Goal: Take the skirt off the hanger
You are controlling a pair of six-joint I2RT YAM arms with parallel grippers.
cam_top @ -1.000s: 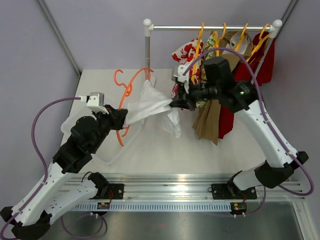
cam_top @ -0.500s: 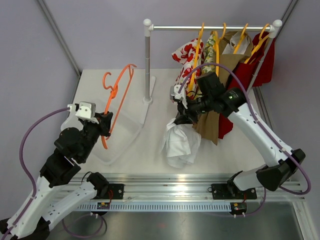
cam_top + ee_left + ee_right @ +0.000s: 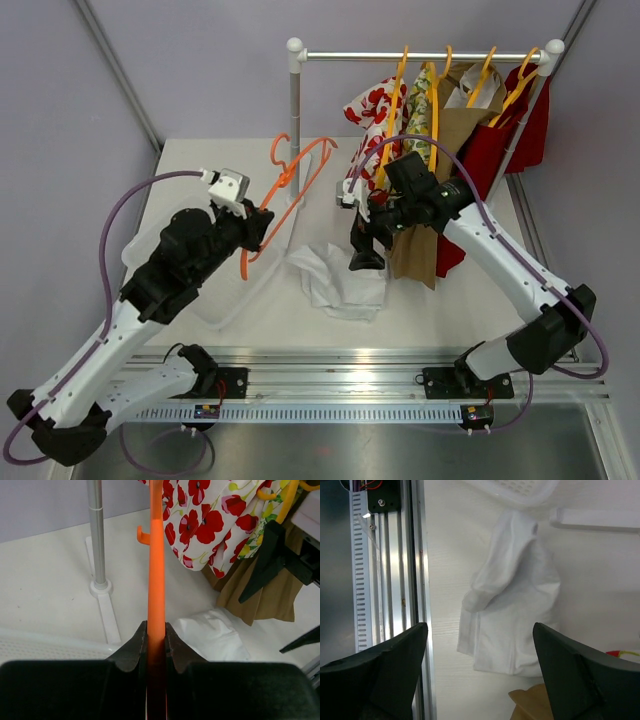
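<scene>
The skirt (image 3: pixel 335 282) is off, so my left gripper will lift the orange hanger's hook outward onto the empty part of the rack's top bar beside the rack pole.
The white skirt (image 3: pixel 335 282) lies crumpled on the table, off the hanger; it also shows in the right wrist view (image 3: pixel 512 600) and the left wrist view (image 3: pixel 212 635). My left gripper (image 3: pixel 258 228) is shut on the bare orange hanger (image 3: pixel 300 175), held in the air left of the rack pole. In the left wrist view the hanger's bar (image 3: pixel 156 570) runs up from between the shut jaws of the left gripper (image 3: pixel 156 632). My right gripper (image 3: pixel 362 240) hovers just above the skirt's right edge, open, nothing in it. The right wrist view has the right gripper (image 3: pixel 479 630) spread wide over the skirt.
A clothes rack (image 3: pixel 294 110) stands at the back, with several garments (image 3: pixel 420 150) hanging on orange and yellow hangers right behind my right arm. A white basket (image 3: pixel 212 300) sits at the left under my left arm. A metal rail (image 3: pixel 330 380) runs along the near edge.
My right gripper has opened and let go of the skirt, which now lies on the table. My left arm has carried the empty hanger to the right, toward the rack pole.
</scene>
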